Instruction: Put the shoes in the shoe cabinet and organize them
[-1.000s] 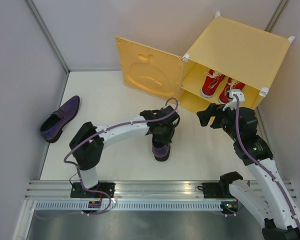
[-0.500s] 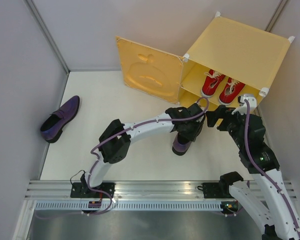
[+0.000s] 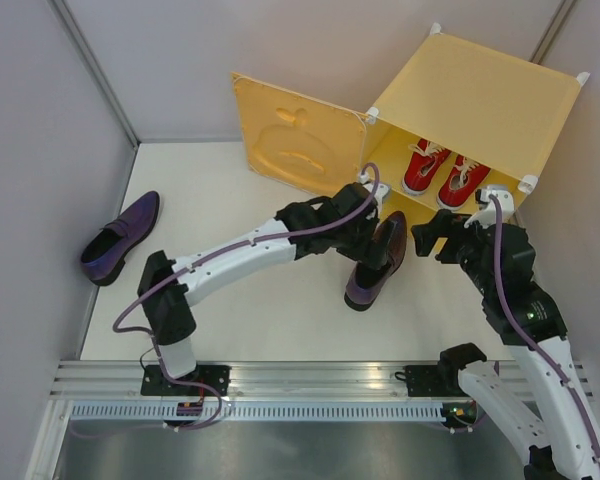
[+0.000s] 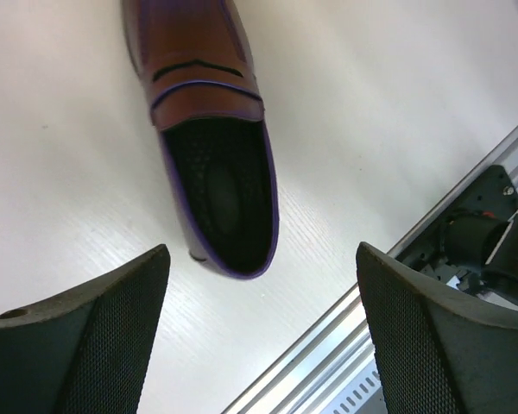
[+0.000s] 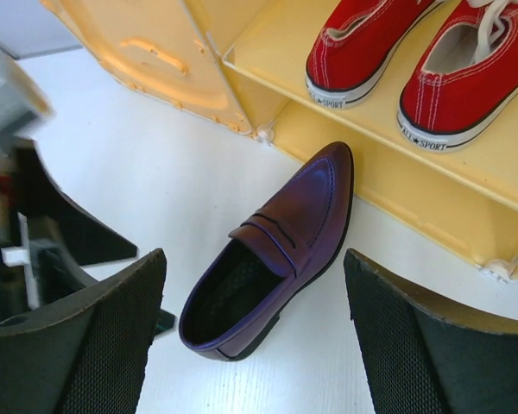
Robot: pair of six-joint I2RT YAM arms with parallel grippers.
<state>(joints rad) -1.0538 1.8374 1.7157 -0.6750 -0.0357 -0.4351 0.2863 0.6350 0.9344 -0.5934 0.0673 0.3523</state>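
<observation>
Next, my right gripper lowers to the left in the top view, where the loafer's side lies below it, as the loafer's empty opening admits one finger.
One dark purple loafer lies on the floor just in front of the yellow shoe cabinet, toe towards its lower compartment. My left gripper hovers over it, open, with the heel between and beyond its fingers and nothing held. My right gripper is open too, just right of the loafer. Two red sneakers stand on the inner shelf. The other loafer lies far left by the wall.
The cabinet door with the apple shape stands open to the left of the cabinet. Grey walls close in both sides. A metal rail runs along the near edge, also seen in the left wrist view.
My left arm carried the loafer from mid-floor to the front of the cabinet, then opened and let it go. The right gripper shifted slightly and stayed open.
</observation>
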